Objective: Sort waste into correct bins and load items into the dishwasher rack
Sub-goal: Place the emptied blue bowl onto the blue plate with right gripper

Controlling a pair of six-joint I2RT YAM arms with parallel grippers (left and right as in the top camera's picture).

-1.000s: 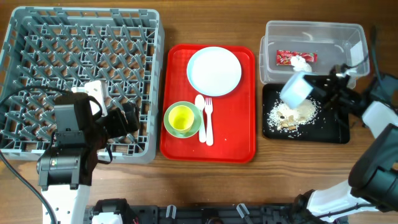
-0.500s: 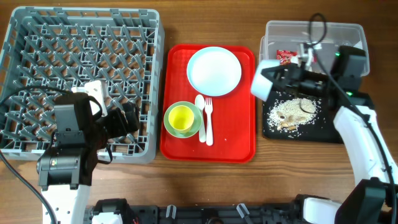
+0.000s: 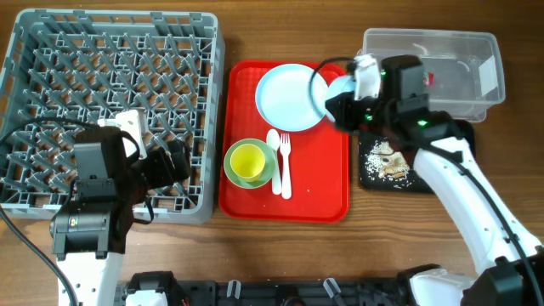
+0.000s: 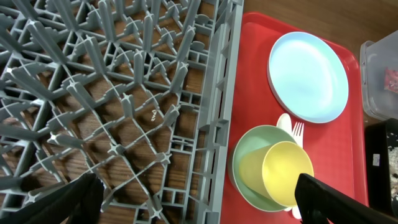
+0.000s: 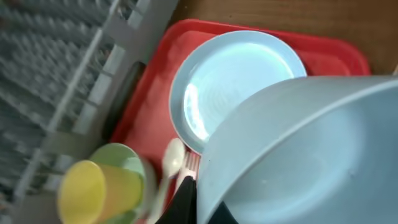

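Note:
My right gripper should next carry the bowl over the blue plate point(image 3: 291, 95) point(image 5: 230, 86) and down to let it go, because the plate is below the gripper, to its left in the overhead view.
My right gripper point(image 3: 344, 102) is shut on the rim of a pale blue bowl point(image 3: 338, 87) and holds it tilted over the red tray's right edge, beside the pale blue plate point(image 3: 291, 95). In the right wrist view the bowl point(image 5: 298, 149) fills the lower right, around my fingers point(image 5: 205, 199). A yellow-green cup point(image 3: 246, 161) sits in a pale green bowl point(image 3: 266, 176), with the white spoon and fork point(image 3: 280, 161) beside it. Whitish food scraps point(image 3: 387, 161) lie in the black tray point(image 3: 374, 180). My left gripper point(image 3: 174, 161) is open and empty over the grey rack's point(image 3: 110, 76) front right corner.
The red serving tray point(image 3: 323, 200) lies between the rack and the bins. The clear tub point(image 3: 476, 51) stands at the back right; the red wrapper point(image 4: 392, 79) inside it shows at the edge of the left wrist view. My right arm covers part of the black tray.
My right gripper has carried the pale blue bowl leftward, from above the black tray to the red tray's right edge. The left arm has not moved.

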